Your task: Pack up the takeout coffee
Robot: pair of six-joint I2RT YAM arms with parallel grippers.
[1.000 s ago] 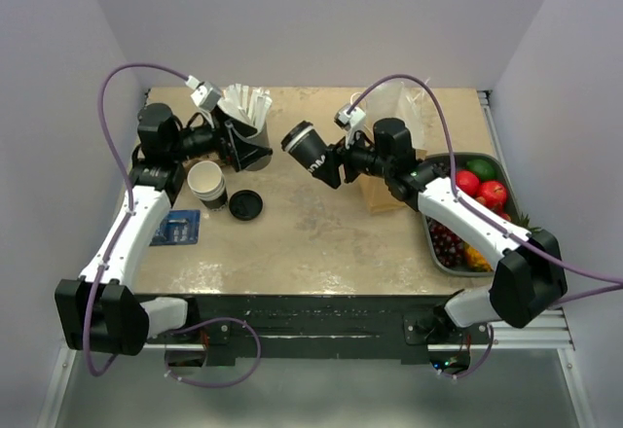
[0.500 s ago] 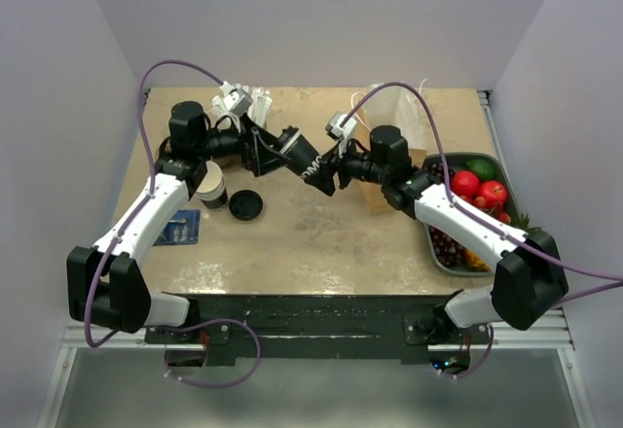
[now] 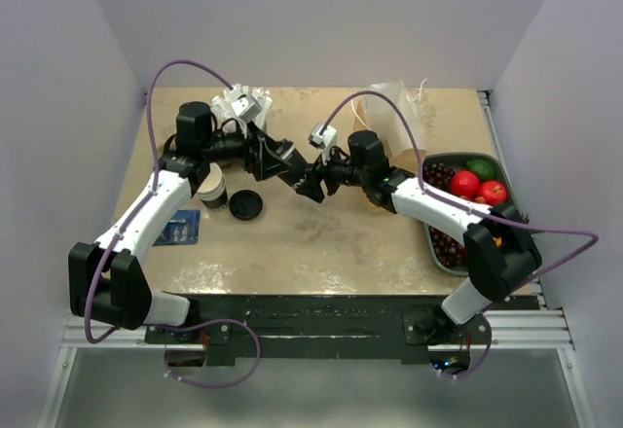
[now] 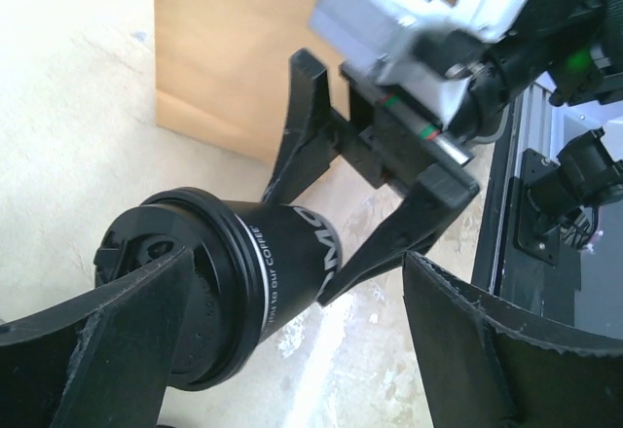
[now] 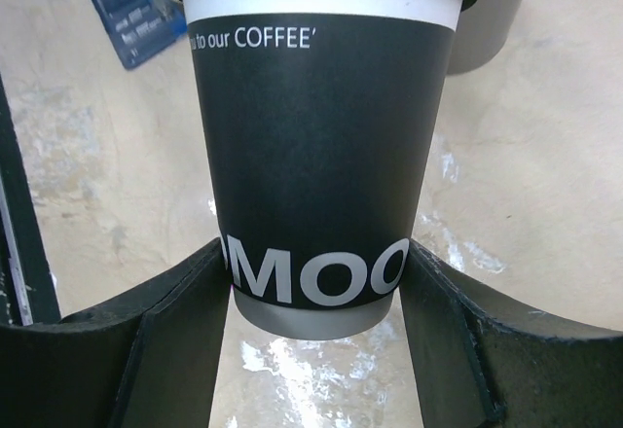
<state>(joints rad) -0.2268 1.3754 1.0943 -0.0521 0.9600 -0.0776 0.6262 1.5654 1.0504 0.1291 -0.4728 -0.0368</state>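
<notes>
I will next move my right gripper down toward the bare tabletop (image 3: pixel 293 208) beside the loose black lid and let go of the cup, because I am still holding it off the table.
The takeout coffee (image 3: pixel 295 167), a dark paper cup with white lettering and a black lid, is held off the table, tilted on its side, lid toward the left arm. My right gripper (image 3: pixel 310 183) is shut on its base; in the right wrist view both fingers press the cup (image 5: pixel 321 156) near the bottom, around my right gripper's midpoint (image 5: pixel 313 253). My left gripper (image 3: pixel 275 156) is open wide around the lid end. In the left wrist view the cup (image 4: pixel 263 272) lies beside the left finger, well apart from the right one; my left gripper's midpoint (image 4: pixel 292 258) is on it.
A brown paper bag (image 3: pixel 389 122) stands at the back right and shows in the left wrist view (image 4: pixel 224 49). A stack of lidless cups (image 3: pixel 212 187), a loose black lid (image 3: pixel 245 204) and a blue packet (image 3: pixel 177 228) lie left. A fruit tray (image 3: pixel 438 261) is right.
The right gripper has carried the cup leftward and lower. The left arm has swung right from the back-left holder, and its open jaws now sit around the cup's lid end.
</notes>
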